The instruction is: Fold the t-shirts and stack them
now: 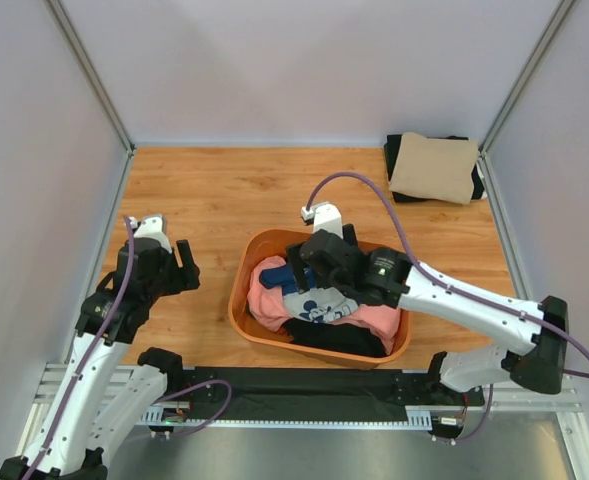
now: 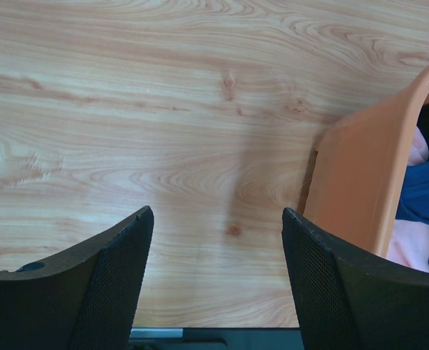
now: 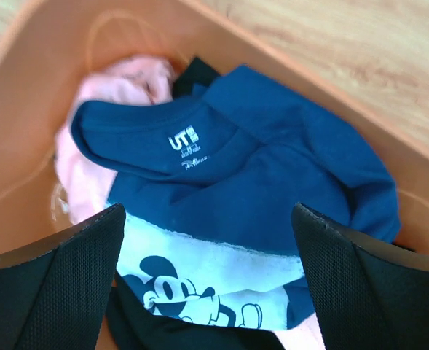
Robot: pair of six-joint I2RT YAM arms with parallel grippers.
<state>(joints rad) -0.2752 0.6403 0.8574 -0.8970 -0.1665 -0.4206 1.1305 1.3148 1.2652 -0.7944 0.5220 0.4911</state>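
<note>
My right gripper lowers into the orange basket (image 1: 242,290) next and closes on the navy shirt's front just below the collar, since it lies on top of the other shirts.
A navy blue t-shirt (image 3: 258,175) with a pale cartoon-mouse print (image 1: 316,305) lies crumpled on top of a pink t-shirt (image 1: 270,303) and a black one (image 1: 339,338) in the orange basket (image 1: 242,290). My right gripper (image 3: 207,255) hangs open just above the navy shirt, holding nothing. A folded tan t-shirt (image 1: 434,166) lies on a folded black one (image 1: 394,160) at the far right corner. My left gripper (image 2: 218,240) is open and empty over bare wood, left of the basket (image 2: 360,182).
The wooden table (image 1: 214,200) is walled by pale panels on three sides. A black rail (image 1: 304,385) with dark cloth on it runs along the near edge. A purple cable (image 1: 374,195) arcs over the right arm.
</note>
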